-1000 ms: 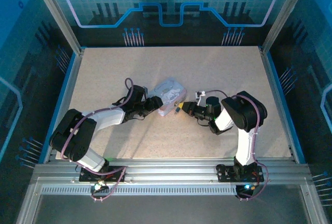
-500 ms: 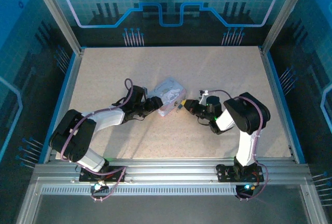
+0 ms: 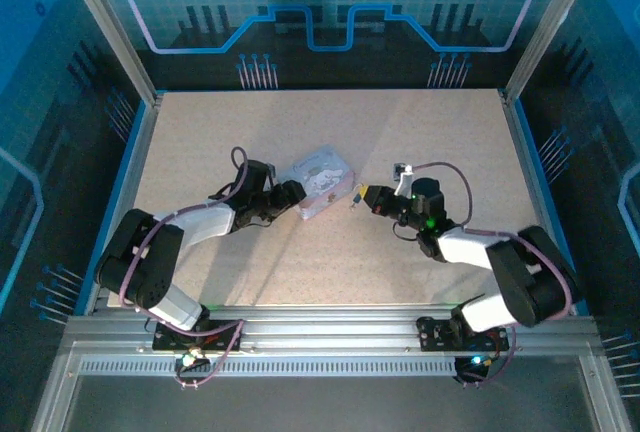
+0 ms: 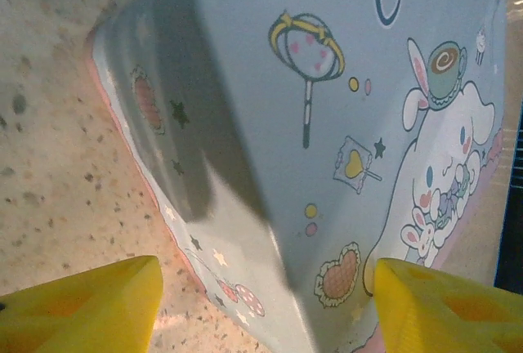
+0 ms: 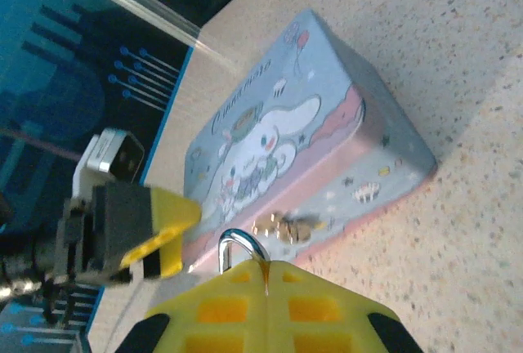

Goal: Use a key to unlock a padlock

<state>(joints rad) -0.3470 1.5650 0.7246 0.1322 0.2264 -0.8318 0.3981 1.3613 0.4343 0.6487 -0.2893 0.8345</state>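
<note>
The tabletop in front of the tin is free, so the right gripper will next move back and down there and let go of the padlock.
My right gripper point(image 5: 265, 275) is shut on the padlock. The padlock's silver shackle point(image 5: 241, 243) is pinched between the yellow fingers point(image 5: 327, 308); its dark body sticks out past their tips in the top view. From above, the right gripper point(image 3: 358, 195) sits just right of the pale cartoon-printed tin point(image 3: 320, 180), a small gap apart. My left gripper point(image 4: 261, 312) is open, and its yellow fingers point(image 4: 82, 304) straddle the tin's near corner point(image 4: 270, 279). In the top view the left gripper point(image 3: 292, 197) is at the tin's left end. The key is hidden.
A brassy clasp point(image 5: 286, 226) sits on the tin's side facing the right gripper. The speckled table point(image 3: 330, 262) has free room in front of and behind the tin. Metal frame posts point(image 3: 130, 62) and blue walls bound the table.
The right arm's elbow has swung out to the right and its gripper has drawn back slightly from the tin. The tin and the left gripper have shifted a little to the left.
</note>
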